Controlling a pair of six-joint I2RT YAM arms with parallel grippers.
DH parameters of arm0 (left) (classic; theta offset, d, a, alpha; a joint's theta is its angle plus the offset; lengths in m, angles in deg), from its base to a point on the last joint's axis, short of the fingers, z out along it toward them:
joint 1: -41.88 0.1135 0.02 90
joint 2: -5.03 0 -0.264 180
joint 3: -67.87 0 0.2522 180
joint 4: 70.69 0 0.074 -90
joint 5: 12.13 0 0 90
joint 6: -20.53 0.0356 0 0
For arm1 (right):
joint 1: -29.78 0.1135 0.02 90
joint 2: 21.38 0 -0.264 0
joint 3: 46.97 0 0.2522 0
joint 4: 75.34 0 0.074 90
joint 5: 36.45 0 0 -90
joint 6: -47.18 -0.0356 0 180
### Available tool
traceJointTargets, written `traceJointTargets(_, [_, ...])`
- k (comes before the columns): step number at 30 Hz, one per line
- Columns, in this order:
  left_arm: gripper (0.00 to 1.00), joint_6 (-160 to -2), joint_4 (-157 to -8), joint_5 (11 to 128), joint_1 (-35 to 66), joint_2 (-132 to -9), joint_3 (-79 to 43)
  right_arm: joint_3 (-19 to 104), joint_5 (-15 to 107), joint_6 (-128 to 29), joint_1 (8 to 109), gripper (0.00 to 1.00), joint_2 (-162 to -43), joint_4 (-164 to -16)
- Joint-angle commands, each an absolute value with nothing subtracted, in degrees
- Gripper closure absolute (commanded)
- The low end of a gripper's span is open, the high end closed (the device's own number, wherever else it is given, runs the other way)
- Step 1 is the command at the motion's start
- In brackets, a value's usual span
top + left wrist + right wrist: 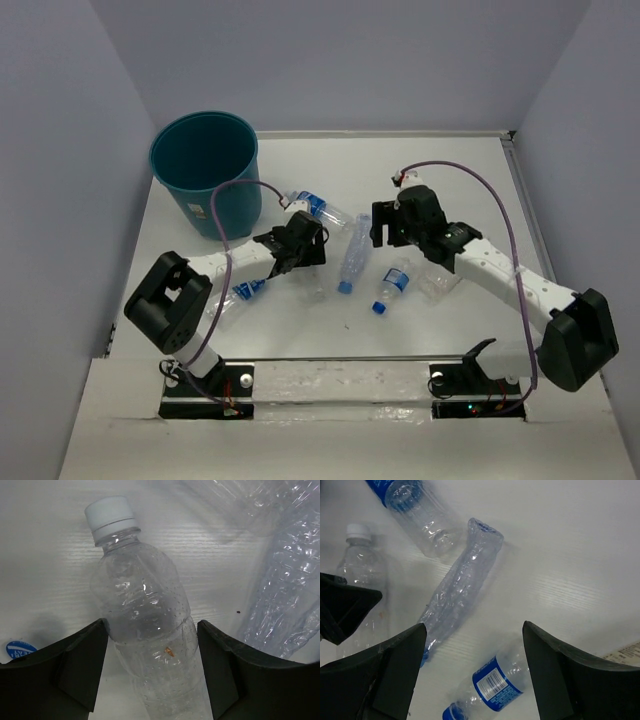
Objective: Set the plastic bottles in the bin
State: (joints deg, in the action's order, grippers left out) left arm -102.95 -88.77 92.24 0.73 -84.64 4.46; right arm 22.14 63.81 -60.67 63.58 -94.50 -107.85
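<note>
The crushed bottle's capless far end lies below the robot's right gripper and to the gripper's left in the top view, so the gripper should shift and lower onto that end next.
The teal bin stands at the far left. My left gripper is open and low over the table. Its fingers flank the white-capped clear bottle, close against both sides; that bottle lies flat. My right gripper is open and empty above a blue-labelled bottle, which lies between its fingers in view. A crushed bottle with a blue cap lies between the arms. Another blue-labelled bottle lies near the bin. One more lies beside the left arm.
A crumpled piece of clear plastic lies under the right forearm. The table's raised edge runs along the right side, and grey walls close in at the back and both sides. Purple cables loop over both arms.
</note>
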Motion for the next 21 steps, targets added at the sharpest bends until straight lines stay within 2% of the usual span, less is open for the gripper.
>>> traceJointTargets(1, [0.25, -102.6, -85.2, 93.1, 0.4, -85.6, 2.1, 24.2, 61.6, -63.6, 62.4, 0.17, -100.5, -100.8])
traceJointTargets(2, [0.29, -102.6, -85.0, 92.7, 0.4, -85.5, 2.2, 24.5, 61.7, -64.0, 62.4, 0.17, -103.2, -100.2])
traceJointTargets(3, [0.43, -102.6, -84.8, 92.5, 0.4, -85.2, 2.6, 25.1, 61.7, -64.4, 62.4, 0.18, -104.4, -99.2])
traceJointTargets(4, [0.48, -102.6, -84.9, 92.4, 0.4, -85.0, 2.9, 25.2, 61.6, -64.9, 61.8, 0.19, -105.5, -98.7])
traceJointTargets(5, [0.57, -102.6, -84.9, 92.0, 0.4, -84.1, 3.6, 25.3, 61.6, -65.7, 61.2, 0.20, -106.5, -98.0])
traceJointTargets(9, [0.76, -102.4, -84.9, 90.6, 0.2, -81.2, 4.7, 26.4, 60.4, -67.3, 59.5, 0.23, -111.6, -94.9])
traceJointTargets(15, [0.83, -100.7, -84.0, 87.6, -0.9, -72.9, 4.1, 27.3, 55.2, -70.4, 57.7, 0.18, -115.2, -90.2])
traceJointTargets(21, [0.83, -97.9, -90.1, 89.3, -1.0, -63.2, -1.0, 27.6, 53.5, -71.4, 57.1, 0.19, -116.0, -87.6])
